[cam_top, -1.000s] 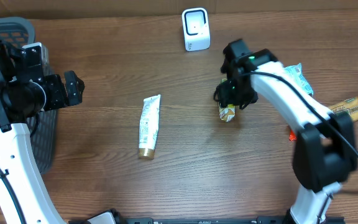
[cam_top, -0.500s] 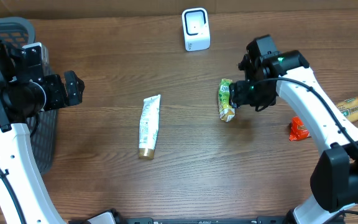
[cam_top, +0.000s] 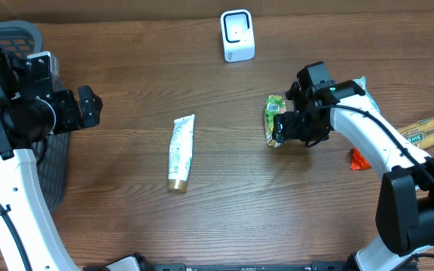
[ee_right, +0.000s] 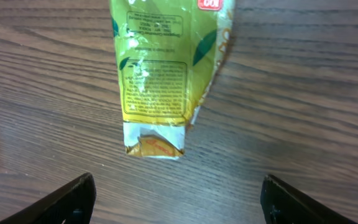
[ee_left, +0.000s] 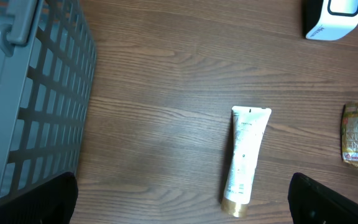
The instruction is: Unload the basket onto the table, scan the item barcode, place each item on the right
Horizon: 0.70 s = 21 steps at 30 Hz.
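I will move my right gripper down onto the near end (cam_top: 273, 141) (ee_right: 155, 121) of the green and yellow packet, with one finger on each side, because that narrow end fits between my open fingers.
A green and yellow snack packet (cam_top: 275, 120) lies flat on the wooden table, below and right of the white barcode scanner (cam_top: 237, 35). My right gripper (cam_top: 292, 128) hovers just right of the packet, open and holding nothing. The right wrist view has the packet (ee_right: 163, 68) lying label up just beyond the open gripper (ee_right: 179, 205), with bare wood between its fingers. A white tube with a gold cap (cam_top: 180, 152) lies mid-table. My left gripper (cam_top: 89, 105) hangs open at the far left beside the basket; in its wrist view the gripper (ee_left: 182, 202) is wide open above the tube (ee_left: 245, 158).
A grey plastic basket (cam_top: 21, 34) stands at the left edge and fills the left of the left wrist view (ee_left: 30, 93). More groceries lie at the right: a white and light blue packet (cam_top: 362, 89) and a sausage pack (cam_top: 428, 129) with red ends (cam_top: 358, 158).
The right gripper opened and drew off the snack packet to the right, then came back a little. The packet stays on the table. The left arm has not moved.
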### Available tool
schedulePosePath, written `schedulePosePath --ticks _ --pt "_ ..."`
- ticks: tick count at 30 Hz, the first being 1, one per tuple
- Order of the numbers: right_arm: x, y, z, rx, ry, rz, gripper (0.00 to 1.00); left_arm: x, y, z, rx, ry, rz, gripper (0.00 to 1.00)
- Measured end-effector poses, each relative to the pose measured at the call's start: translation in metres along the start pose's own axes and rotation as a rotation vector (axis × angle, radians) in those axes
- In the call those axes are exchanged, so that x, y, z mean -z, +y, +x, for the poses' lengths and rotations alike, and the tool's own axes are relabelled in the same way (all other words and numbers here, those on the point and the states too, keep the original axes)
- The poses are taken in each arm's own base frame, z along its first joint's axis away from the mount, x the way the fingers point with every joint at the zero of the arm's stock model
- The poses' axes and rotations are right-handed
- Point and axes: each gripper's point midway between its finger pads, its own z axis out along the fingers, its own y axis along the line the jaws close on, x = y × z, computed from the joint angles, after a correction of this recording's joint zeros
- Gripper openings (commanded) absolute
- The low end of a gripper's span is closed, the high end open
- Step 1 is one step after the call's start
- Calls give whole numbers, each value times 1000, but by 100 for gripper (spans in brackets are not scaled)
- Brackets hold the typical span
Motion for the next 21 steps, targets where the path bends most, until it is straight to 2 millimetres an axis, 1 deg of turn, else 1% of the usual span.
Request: schedulePosePath --ticks 5,14,17,21 --pt "-6 3 1 3 -7 -30 88 0 0 0 0 0 0 100" --pt "-11 11 -13 24 -72 -77 91 0 0 0 0 0 0 99" --pt "-18 10 -14 30 -91 -84 91 0 0 0 0 0 0 99" --pt "-33 6 -8 39 -106 -93 90 0 0 0 0 0 0 99"
